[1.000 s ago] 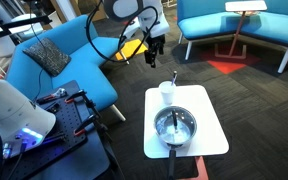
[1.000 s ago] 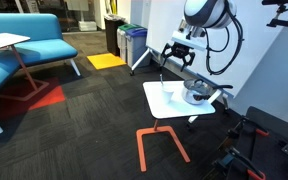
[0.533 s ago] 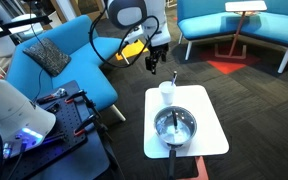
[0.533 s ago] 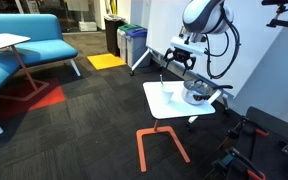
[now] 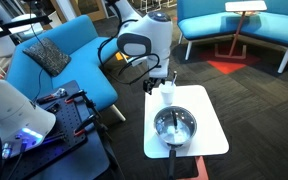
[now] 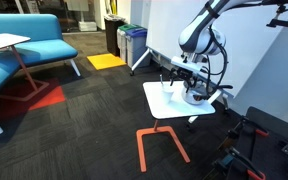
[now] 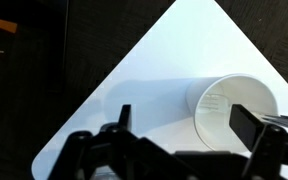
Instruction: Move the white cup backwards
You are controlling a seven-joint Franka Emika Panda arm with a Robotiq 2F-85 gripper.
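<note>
The white cup's rim is still below the gap between the open fingers. Next, my gripper moves down over it, one finger into the cup's opening and one outside.
The white cup stands at the far corner of the small white table, also seen in an exterior view. In the wrist view I look down into its open mouth. A stick shows in it. My gripper is open and low over the table. Its two dark fingers are spread above the table, with one finger over the cup's opening and the cup not gripped. The round silver pot with a dark handle sits on the table beside the cup.
Blue sofas stand close by and further back. A black equipment cart is beside the table. Dark carpet surrounds the table, whose orange legs show below it.
The arm has come down from above the table's far side to the cup. The open gripper now sits just above the cup's rim. The cup and the pot have not moved.
</note>
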